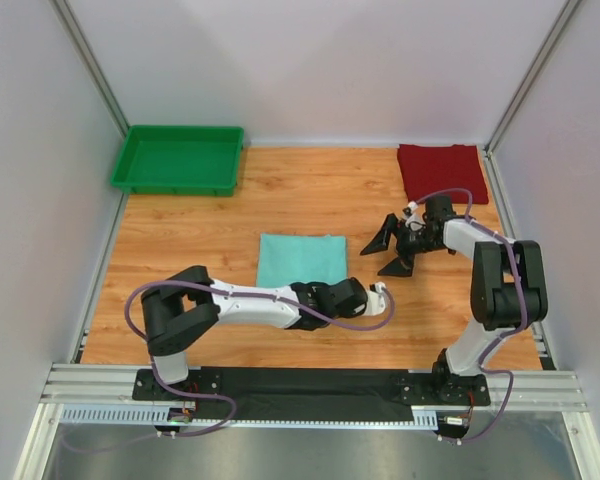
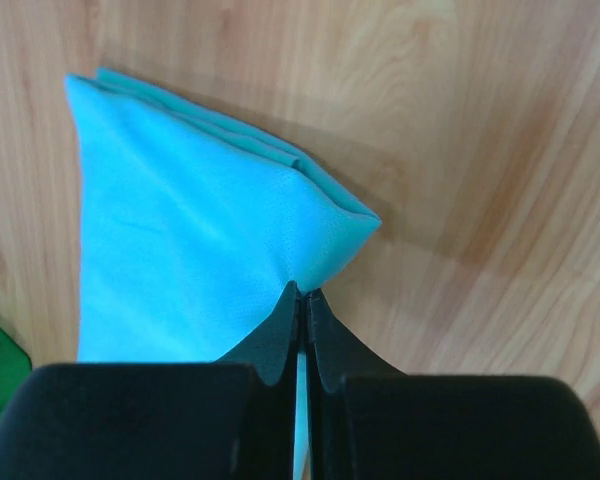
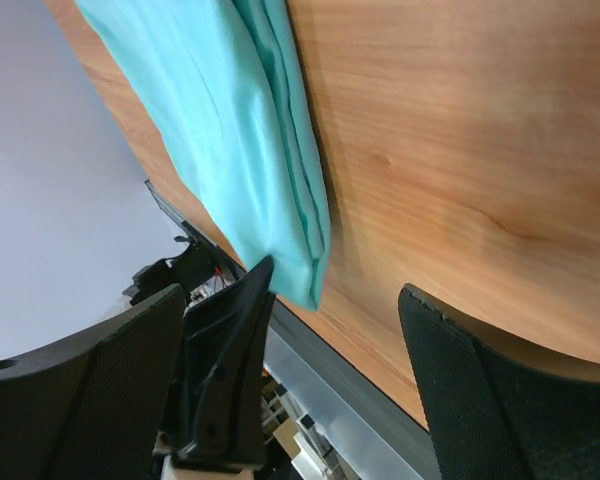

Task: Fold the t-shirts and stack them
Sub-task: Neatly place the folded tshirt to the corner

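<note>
Next, my right gripper goes down and to the left in the top view to the shirt edge's far part (image 1: pixel 345 246) (image 3: pixel 272 75), clear of the shirt's pinched corner.
The mint t-shirt (image 1: pixel 300 259) lies folded into a rectangle in the middle of the table. My left gripper (image 1: pixel 332 291) is shut on its near right corner; in the left wrist view the fingertips (image 2: pixel 302 292) pinch the cloth (image 2: pixel 190 250), and the corner sits slightly raised. My right gripper (image 1: pixel 391 250) is open and empty, just right of the shirt. In the right wrist view its pads (image 3: pixel 90 390) flank the shirt's folded edge (image 3: pixel 230 120) and the left gripper (image 3: pixel 230 350). The dark red t-shirt (image 1: pixel 440 172) lies folded at the back right.
A bright green plastic tray (image 1: pixel 178 160) stands at the back left corner. White walls with metal posts close off the table on three sides. The metal rail (image 1: pixel 310 388) with both arm bases runs along the near edge.
</note>
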### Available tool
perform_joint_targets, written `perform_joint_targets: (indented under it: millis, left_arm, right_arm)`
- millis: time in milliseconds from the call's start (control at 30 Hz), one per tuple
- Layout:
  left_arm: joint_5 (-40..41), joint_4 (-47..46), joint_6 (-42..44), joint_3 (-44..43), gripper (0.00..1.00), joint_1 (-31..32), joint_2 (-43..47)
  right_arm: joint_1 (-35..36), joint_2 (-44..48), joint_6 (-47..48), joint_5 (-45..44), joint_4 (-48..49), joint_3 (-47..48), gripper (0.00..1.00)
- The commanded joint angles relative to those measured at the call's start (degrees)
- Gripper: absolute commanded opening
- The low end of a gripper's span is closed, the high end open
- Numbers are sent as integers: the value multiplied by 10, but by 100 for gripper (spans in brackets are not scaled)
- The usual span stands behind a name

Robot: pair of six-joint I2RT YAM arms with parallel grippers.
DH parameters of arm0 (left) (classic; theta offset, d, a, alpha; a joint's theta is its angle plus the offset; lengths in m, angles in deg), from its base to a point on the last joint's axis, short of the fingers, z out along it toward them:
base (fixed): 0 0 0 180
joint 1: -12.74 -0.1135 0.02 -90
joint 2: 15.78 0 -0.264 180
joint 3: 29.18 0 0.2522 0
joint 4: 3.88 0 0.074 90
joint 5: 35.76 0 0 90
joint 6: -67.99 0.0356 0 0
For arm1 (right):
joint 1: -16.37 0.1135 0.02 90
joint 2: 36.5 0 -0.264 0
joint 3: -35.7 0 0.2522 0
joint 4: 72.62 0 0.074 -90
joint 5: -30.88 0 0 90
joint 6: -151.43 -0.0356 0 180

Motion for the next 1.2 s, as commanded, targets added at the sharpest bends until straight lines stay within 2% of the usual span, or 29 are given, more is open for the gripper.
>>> perform_joint_targets:
  millis: [0,200,433,567,733,800,900,967,1000,1033,1067,1133,1167]
  left_arm:
    - [-25,15,-36,3,0,-16,81]
    - [-45,35,-48,-3,0,-31,118]
    - [-39,50,-48,-17,0,-32,121]
    - [-34,51,-47,-23,0,-33,121]
    - [-35,60,-53,-27,0,-33,134]
    - [-35,62,-56,-24,0,-33,138]
    - [-42,64,-72,-24,0,-34,146]
    - [-49,63,-91,-27,1,-34,147]
    - [-50,71,-102,-36,6,-36,147]
    - [-52,77,-113,-43,16,-38,146]
    - [-57,86,-143,-53,41,-42,148]
    - [-60,103,-173,-52,60,-54,180]
    - [-72,105,-185,-40,76,-60,198]
  right_arm:
    - [18,-30,-19,53,34,45,89]
    - [57,-63,-86,77,123,40,93]
    - [106,-101,-126,66,163,42,93]
    - [127,-110,-135,43,157,26,91]
    - [134,-125,-153,27,206,23,86]
    - [141,-155,-150,16,208,41,81]
    - [149,-183,-162,4,248,63,65]
    - [156,-192,-174,-3,277,74,41]
    - [158,-196,-179,-8,287,76,30]
    - [157,-196,-183,-14,293,80,17]
    - [158,-191,-177,-20,284,89,8]
    - [158,-172,-140,-64,242,113,2]
    - [159,-167,-87,-82,170,152,0]
